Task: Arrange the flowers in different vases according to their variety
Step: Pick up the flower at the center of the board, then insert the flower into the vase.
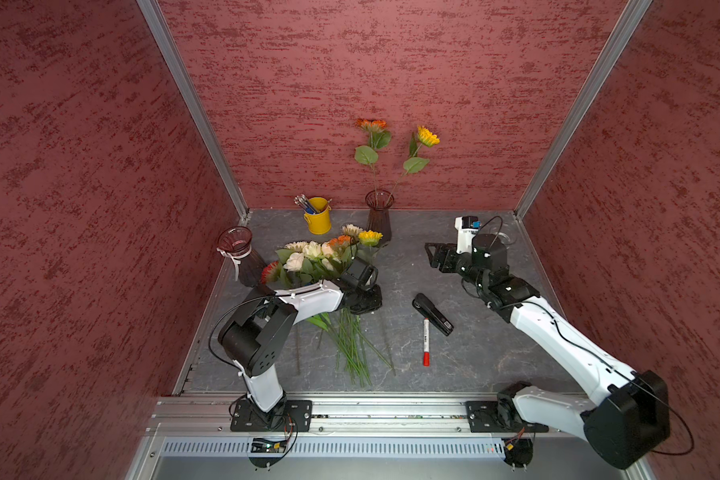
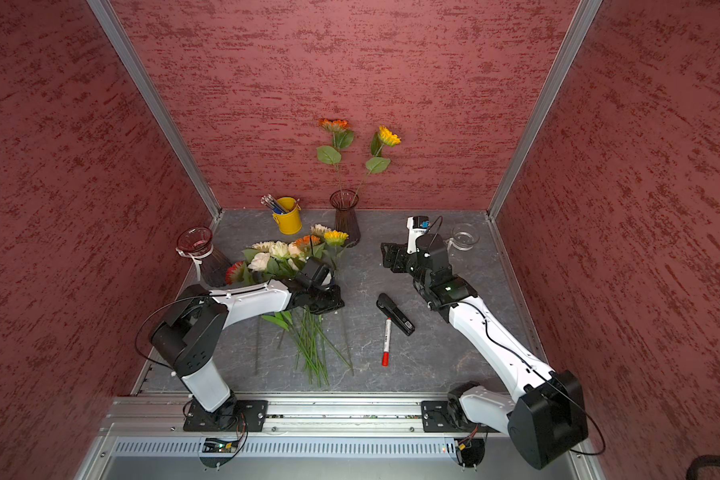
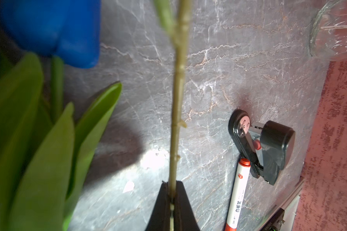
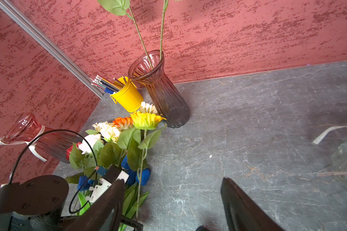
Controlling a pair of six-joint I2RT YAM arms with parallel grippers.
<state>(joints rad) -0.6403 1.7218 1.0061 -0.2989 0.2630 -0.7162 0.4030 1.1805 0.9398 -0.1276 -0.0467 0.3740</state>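
Note:
The opening of the ribbed vase point(image 1: 379, 220) with the matching sunflowers is farther outward, so my left gripper next needs to lift the yellow sunflower's stem upright, move outward over the vase's opening and let go.
My left gripper point(image 3: 172, 183) is shut on a thin green stem point(image 3: 177, 112), low over the table at the middle of the loose flowers point(image 1: 321, 257). In the right wrist view that stem runs up to a yellow sunflower point(image 4: 146, 120) at the pile's far end. A blue tulip point(image 3: 54, 30) lies beside it. The tall ribbed vase point(image 1: 379, 220) at the back holds an orange sunflower point(image 1: 371, 124) and a yellow one point(image 1: 427, 136). The flared dark vase point(image 1: 242, 257) with white ribbon stands far left, and the small clear vase point(image 2: 465, 237) far right. My right gripper point(image 4: 172, 180) hangs open over bare table, holding nothing.
A yellow pen cup point(image 1: 318, 216) stands at the back, left of the ribbed vase. A black hand tool point(image 1: 432, 313) and a red marker point(image 1: 426, 343) lie mid-table between the arms. Red walls close in three sides, and a metal rail point(image 1: 350, 409) runs along the front.

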